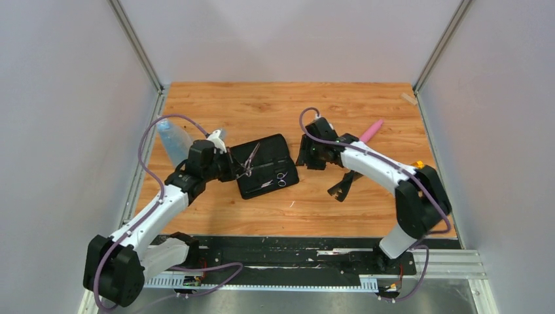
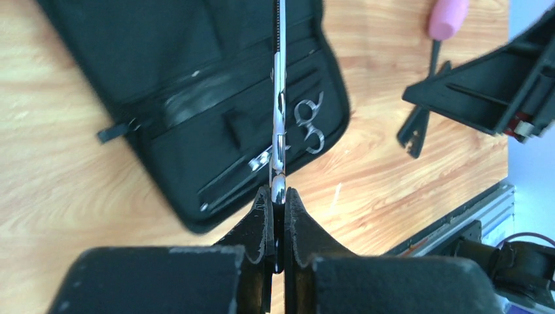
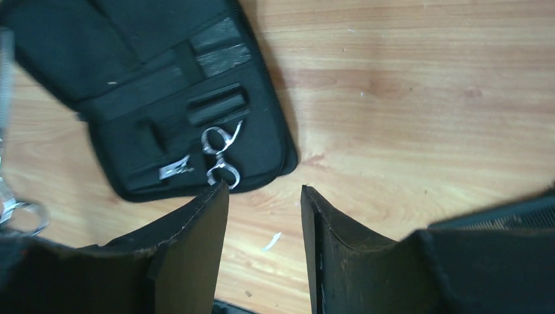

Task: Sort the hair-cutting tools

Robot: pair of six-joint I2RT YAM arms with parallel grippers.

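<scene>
My left gripper moves down and back next, and slides the scissors' blades under the case's black loop [image 1: 262, 176] [image 2: 233, 128]. Then it lets go of them, since that loop is empty.
A black zip case [image 1: 265, 167] lies open on the wooden table. My left gripper [image 1: 230, 167] is shut on one pair of silver scissors [image 1: 250, 159] and holds it above the case's left side. In the left wrist view the gripper [image 2: 278, 196] pinches these scissors [image 2: 279, 98] edge-on. The second pair of scissors [image 1: 280, 178] lies in the case's pocket, and also shows in the left wrist view [image 2: 309, 121] and the right wrist view [image 3: 219, 154]. Two black combs [image 1: 343, 184] lie crossed on the table under the right arm. My right gripper [image 1: 304, 157] is open and empty just right of the case [image 3: 131, 52].
A pink tapered tool [image 1: 370, 131] lies at the back right, also seen in the left wrist view [image 2: 448, 16]. A translucent blue bottle [image 1: 173, 140] stands at the left edge behind the left arm. Grey walls close in both sides.
</scene>
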